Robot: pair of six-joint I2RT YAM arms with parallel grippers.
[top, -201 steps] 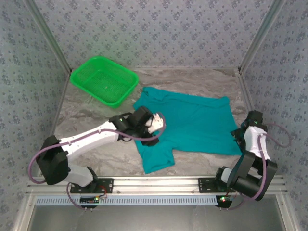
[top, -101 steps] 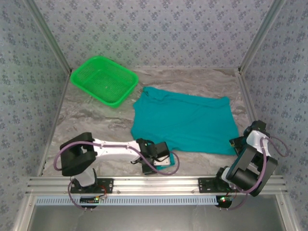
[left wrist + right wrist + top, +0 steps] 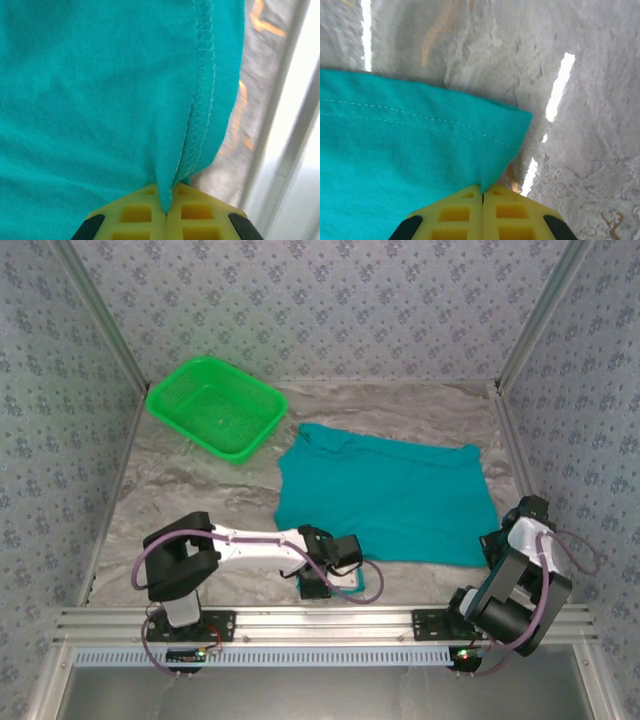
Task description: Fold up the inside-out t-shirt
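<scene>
I need to pull the pinched hemmed cloth in my right gripper outward along the shirt's side edge [image 3: 487, 497] next and let it go there, because the shirt's near edge is by the front bar.
The teal t-shirt [image 3: 390, 495] lies spread flat on the marbled table, plain side up. My left gripper [image 3: 335, 578] is low at the shirt's near-left part, close to the front rail. In the left wrist view its yellow fingers [image 3: 135, 215] are shut on a pinch of the t-shirt [image 3: 90, 100] beside a stitched seam. My right gripper [image 3: 493, 547] sits at the shirt's near-right corner. In the right wrist view that gripper [image 3: 482, 196] is shut on the hemmed corner of the t-shirt [image 3: 395, 145].
A bright green mesh basket [image 3: 215, 407] stands at the back left, apart from the shirt. The aluminium front rail [image 3: 320, 620] runs just in front of the left gripper, and its bars [image 3: 285, 125] are close to the seam. Patterned walls enclose the table.
The left arm swung from the shirt's left-middle down to the near edge over the near-left sleeve. Both grippers, open before, have closed on cloth. The right gripper shifted slightly onto the near-right corner.
</scene>
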